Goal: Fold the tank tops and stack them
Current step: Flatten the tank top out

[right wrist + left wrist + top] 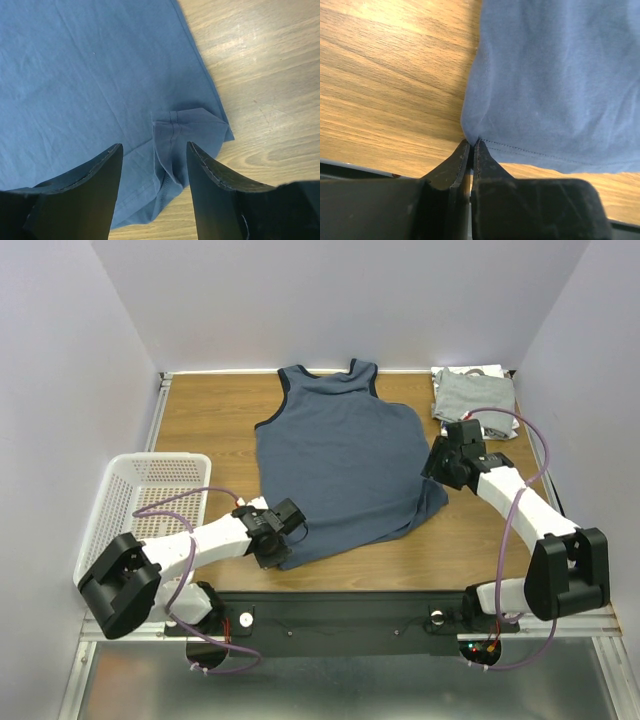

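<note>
My right gripper is open above the tank top's folded-over hem corner (431,492) (183,123), so it will go down onto that cloth and close its fingers across the doubled flap.
A slate-blue tank top (340,460) with navy trim lies spread flat on the wooden table, neck toward the back. My left gripper (283,540) is shut on its near-left hem corner (472,135); the jaws pinch the cloth at their tips (472,143). My right gripper (437,465) is open above the near-right hem corner, which is folded over on itself (185,131); the fingers (107,165) straddle it without touching. A folded light grey tank top (472,398) lies on a white one at the back right.
A white plastic mesh basket (120,495) stands at the left edge of the table. Bare wood (205,420) lies left of the shirt and along the near edge. Pale grey walls close in the back and sides.
</note>
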Controlling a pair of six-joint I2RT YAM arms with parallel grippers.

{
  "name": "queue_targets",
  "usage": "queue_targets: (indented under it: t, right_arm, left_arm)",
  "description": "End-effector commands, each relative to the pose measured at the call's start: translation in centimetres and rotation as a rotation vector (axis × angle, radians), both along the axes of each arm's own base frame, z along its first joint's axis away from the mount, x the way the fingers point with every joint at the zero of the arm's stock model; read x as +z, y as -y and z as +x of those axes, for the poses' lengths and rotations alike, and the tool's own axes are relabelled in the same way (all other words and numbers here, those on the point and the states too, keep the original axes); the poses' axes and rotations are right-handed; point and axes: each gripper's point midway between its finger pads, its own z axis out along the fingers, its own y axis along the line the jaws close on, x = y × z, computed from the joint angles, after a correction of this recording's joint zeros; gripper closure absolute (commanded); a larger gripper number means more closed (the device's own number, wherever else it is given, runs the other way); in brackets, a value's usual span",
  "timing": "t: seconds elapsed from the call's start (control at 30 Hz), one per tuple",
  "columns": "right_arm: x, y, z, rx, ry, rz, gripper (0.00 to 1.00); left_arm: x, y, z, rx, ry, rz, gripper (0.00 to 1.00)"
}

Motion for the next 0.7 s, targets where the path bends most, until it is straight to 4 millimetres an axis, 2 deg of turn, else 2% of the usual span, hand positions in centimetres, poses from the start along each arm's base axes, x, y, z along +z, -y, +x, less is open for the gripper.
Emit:
queue_targets:
  t: [0.0, 0.27, 0.33, 0.43, 0.47, 0.53, 0.6, 0.67]
  right_arm:
    - [-0.8, -0.6, 0.9, 0.013, 0.004, 0.014, 0.41]
    - [-3.3, 0.0, 1.2, -0.028, -0.050, -0.013, 0.41]
    - [-3.6, 0.5, 1.3, -0.047, -0.055, -0.039, 0.45]
    - [-4.4, 1.1, 1.2, -0.064, -0.074, -0.069, 0.58]
    - [-4.5, 1.3, 1.2, -0.070, -0.075, -0.081, 0.66]
    - [-4.6, 1.9, 1.1, -0.085, -0.075, -0.107, 0.75]
    - [-4.3, 2.2, 1.0, -0.092, -0.065, -0.121, 0.83]
    - [-4.2, 2.4, 0.8, -0.093, -0.062, -0.129, 0.87]
  left_arm:
    - [0.7, -0.4, 0.4, -0.009, 0.036, -0.009, 1.00]
    - [1.3, 0.2, 0.9, -0.027, 0.066, -0.046, 1.00]
    - [1.4, 0.3, 1.1, -0.028, 0.074, -0.052, 1.00]
    - [1.5, 0.1, 1.2, -0.022, 0.082, -0.061, 1.00]
    - [1.6, 0.1, 1.2, -0.023, 0.084, -0.062, 1.00]
    - [1.8, -0.1, 1.3, -0.021, 0.092, -0.069, 1.00]
    - [2.2, -0.3, 1.6, -0.018, 0.107, -0.072, 1.00]
    - [2.6, -0.5, 2.0, -0.013, 0.118, -0.074, 1.00]
